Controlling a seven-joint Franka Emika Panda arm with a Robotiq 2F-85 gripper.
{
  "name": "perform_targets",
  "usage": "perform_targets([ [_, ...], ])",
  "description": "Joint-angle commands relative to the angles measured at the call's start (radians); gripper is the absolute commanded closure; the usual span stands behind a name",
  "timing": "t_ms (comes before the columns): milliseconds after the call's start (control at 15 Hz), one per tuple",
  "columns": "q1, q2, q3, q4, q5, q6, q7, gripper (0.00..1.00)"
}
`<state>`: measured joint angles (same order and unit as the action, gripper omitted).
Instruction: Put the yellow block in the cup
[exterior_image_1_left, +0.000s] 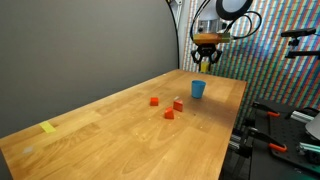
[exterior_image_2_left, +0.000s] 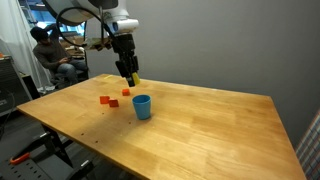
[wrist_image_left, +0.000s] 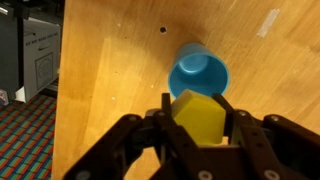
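Note:
I should next move my gripper toward the blue cup, above its rim, and then open over the cup's opening, because the held yellow block is still short of the cup.
My gripper is shut on the yellow block, a chunky faceted block held between the two fingers. The blue cup stands upright and open on the wooden table, just beyond the fingertips in the wrist view. In both exterior views the gripper hangs in the air above the table, a little behind and above the cup. The block shows as a small yellow spot between the fingers.
Three small red blocks lie on the table beside the cup. A flat yellow scrap lies near a table corner. A person sits behind the table. A dark hole marks the tabletop.

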<state>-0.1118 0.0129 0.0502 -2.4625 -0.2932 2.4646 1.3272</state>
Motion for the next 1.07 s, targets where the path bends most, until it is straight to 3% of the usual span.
perform_targets([
  [0, 0.031, 0.072, -0.047, 0.061, -0.014, 0.026, 0.002, 0.81],
  [267, 0.053, 0.122, -0.075, 0.092, -0.007, 0.047, -0.010, 0.81],
  [333, 0.058, 0.129, -0.080, 0.094, -0.003, 0.057, -0.018, 0.31],
  [467, 0.066, 0.135, -0.090, 0.090, 0.004, 0.079, -0.030, 0.23],
  [667, 0.079, 0.121, -0.094, 0.066, 0.011, 0.122, -0.053, 0.00],
  [867, 0.098, 0.076, -0.059, 0.029, 0.061, 0.161, -0.191, 0.00],
  [1000, 0.133, 0.049, -0.018, 0.028, 0.141, 0.110, -0.290, 0.00],
])
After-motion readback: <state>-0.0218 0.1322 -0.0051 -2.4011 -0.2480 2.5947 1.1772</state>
